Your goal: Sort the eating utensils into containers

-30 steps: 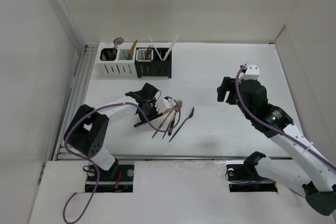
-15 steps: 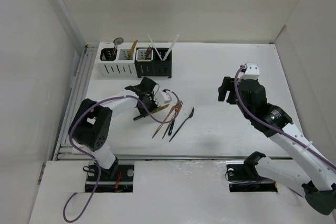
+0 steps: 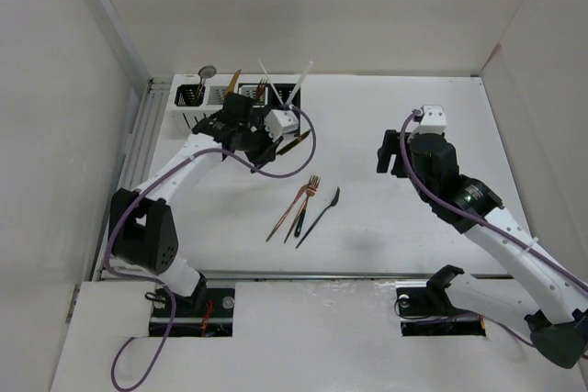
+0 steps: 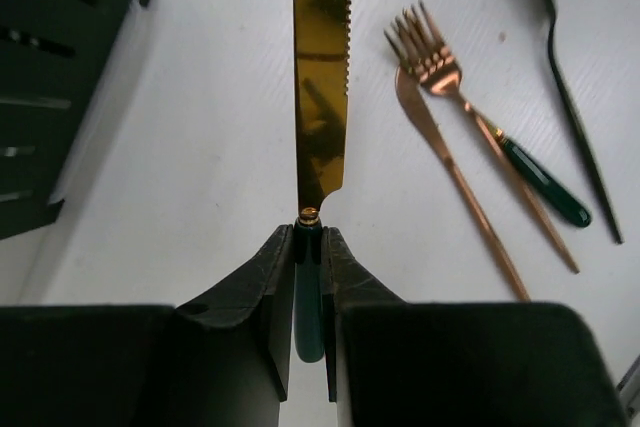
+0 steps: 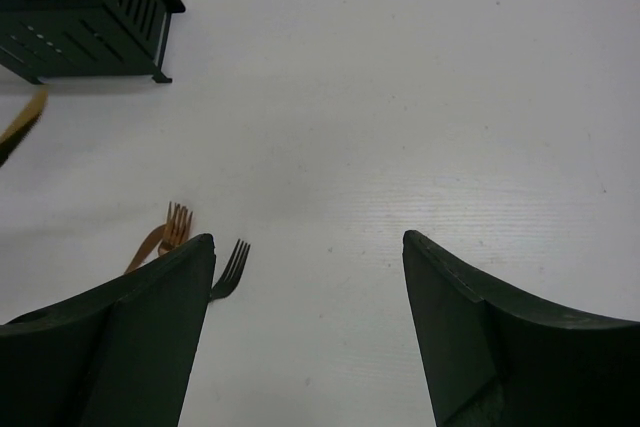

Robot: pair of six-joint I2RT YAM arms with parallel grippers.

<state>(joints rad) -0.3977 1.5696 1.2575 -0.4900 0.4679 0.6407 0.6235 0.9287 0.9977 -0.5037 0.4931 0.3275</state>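
My left gripper rises outward, tilts the knife's blade up and releases the knife's handle down there next. A gold utensil stands in the white section (image 3: 218,95) beside the silver spoon.
My left gripper (image 3: 274,142) is shut on a knife (image 3: 296,141) with a gold serrated blade and a dark green handle. It holds the knife above the table, just in front of the black caddies (image 3: 253,91). In the left wrist view the fingertips (image 4: 345,257) pinch the handle and the blade (image 4: 322,77) points away. A copper fork with a green handle (image 3: 308,192), a plain copper utensil (image 4: 460,187) and a black fork (image 3: 328,204) lie on the table. My right gripper (image 3: 388,158) is open and empty at mid right.
The white caddies (image 3: 188,121) stand left of the black ones at the back left. The caddies hold a silver spoon (image 3: 208,71), a copper utensil (image 3: 234,80) and white sticks (image 3: 303,71). The black caddy also shows in the right wrist view (image 5: 90,17).
My left gripper has lifted the gold knife off the pile and carried it back and up to the caddies. The right gripper shifted slightly left.
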